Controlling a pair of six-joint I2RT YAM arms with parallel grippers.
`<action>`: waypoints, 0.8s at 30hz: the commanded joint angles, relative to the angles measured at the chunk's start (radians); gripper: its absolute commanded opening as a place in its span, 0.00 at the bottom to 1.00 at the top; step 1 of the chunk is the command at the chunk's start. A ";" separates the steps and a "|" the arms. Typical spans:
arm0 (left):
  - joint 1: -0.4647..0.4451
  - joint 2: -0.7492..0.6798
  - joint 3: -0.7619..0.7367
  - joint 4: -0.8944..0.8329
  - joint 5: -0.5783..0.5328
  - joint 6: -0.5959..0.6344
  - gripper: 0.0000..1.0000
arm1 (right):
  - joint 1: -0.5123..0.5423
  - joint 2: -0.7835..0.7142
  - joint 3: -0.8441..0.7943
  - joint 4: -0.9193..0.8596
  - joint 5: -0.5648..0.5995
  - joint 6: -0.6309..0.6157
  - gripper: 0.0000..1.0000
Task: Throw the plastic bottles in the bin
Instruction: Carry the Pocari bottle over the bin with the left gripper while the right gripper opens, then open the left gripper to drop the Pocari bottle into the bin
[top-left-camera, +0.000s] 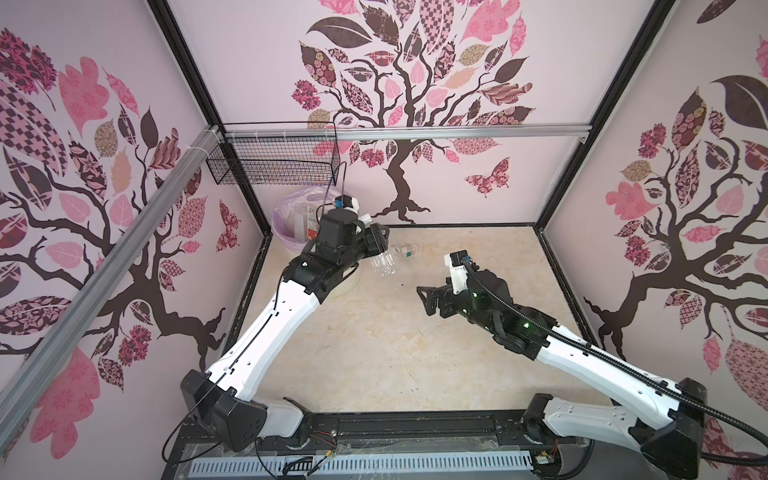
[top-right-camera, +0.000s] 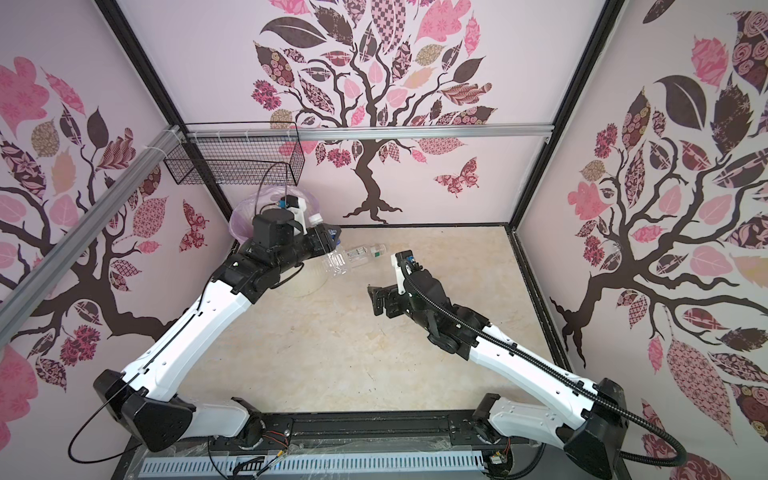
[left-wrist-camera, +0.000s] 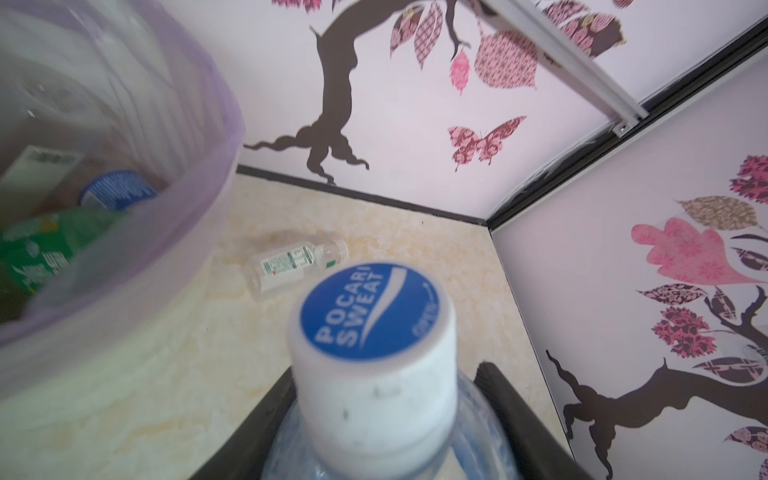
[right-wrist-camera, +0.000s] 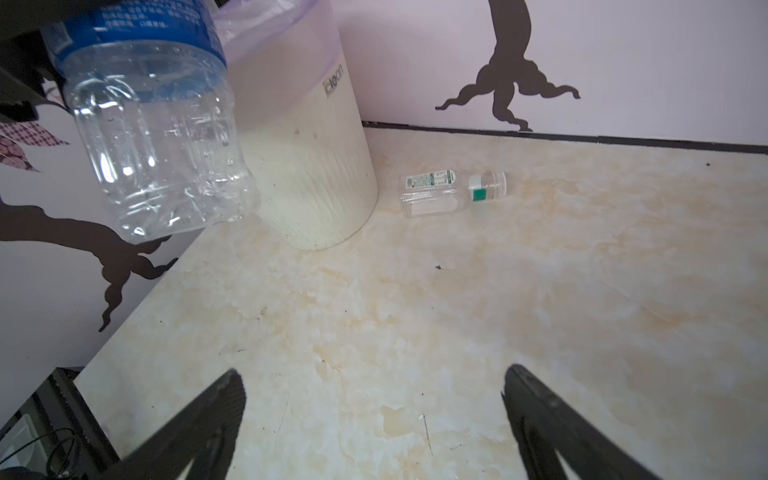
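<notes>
My left gripper is holding the bottle with its base below the lilac rim of the bin, so next I will lift my gripper over the bin's opening (top-left-camera: 305, 216) (left-wrist-camera: 80, 176) and lower it there to release the bottle.
My left gripper (top-left-camera: 376, 240) (top-right-camera: 328, 242) (left-wrist-camera: 386, 378) is shut on a clear plastic bottle (top-left-camera: 384, 264) (top-right-camera: 336, 264) (right-wrist-camera: 158, 137) with a blue label and a white, blue-topped cap (left-wrist-camera: 370, 320). It holds the bottle in the air beside the bin (top-left-camera: 286, 226) (top-right-camera: 239, 220) (left-wrist-camera: 187, 166) (right-wrist-camera: 307, 166), cap end up. Inside the lilac-lined bin lie a green bottle (left-wrist-camera: 37, 253) and others. A small clear bottle (top-left-camera: 405, 250) (top-right-camera: 365, 253) (left-wrist-camera: 291, 266) (right-wrist-camera: 449, 193) with a green label lies on the table near the bin. My right gripper (top-left-camera: 426, 298) (top-right-camera: 376, 300) (right-wrist-camera: 374, 395) hangs open and empty over mid-table.
A black wire mesh basket (top-left-camera: 270, 162) (top-right-camera: 232, 164) hangs on the rail above the bin in the back left corner. Patterned walls close in the marble-look table (top-left-camera: 374, 353) on three sides.
</notes>
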 joint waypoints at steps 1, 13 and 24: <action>0.025 0.006 0.155 -0.062 -0.013 0.102 0.48 | -0.006 0.023 0.097 0.016 0.014 -0.016 0.99; 0.317 0.065 0.493 -0.100 0.111 0.119 0.48 | -0.006 0.129 0.315 0.010 -0.015 -0.035 0.99; 0.521 0.084 0.490 -0.009 0.194 0.056 0.49 | -0.007 0.177 0.305 0.015 -0.042 -0.005 1.00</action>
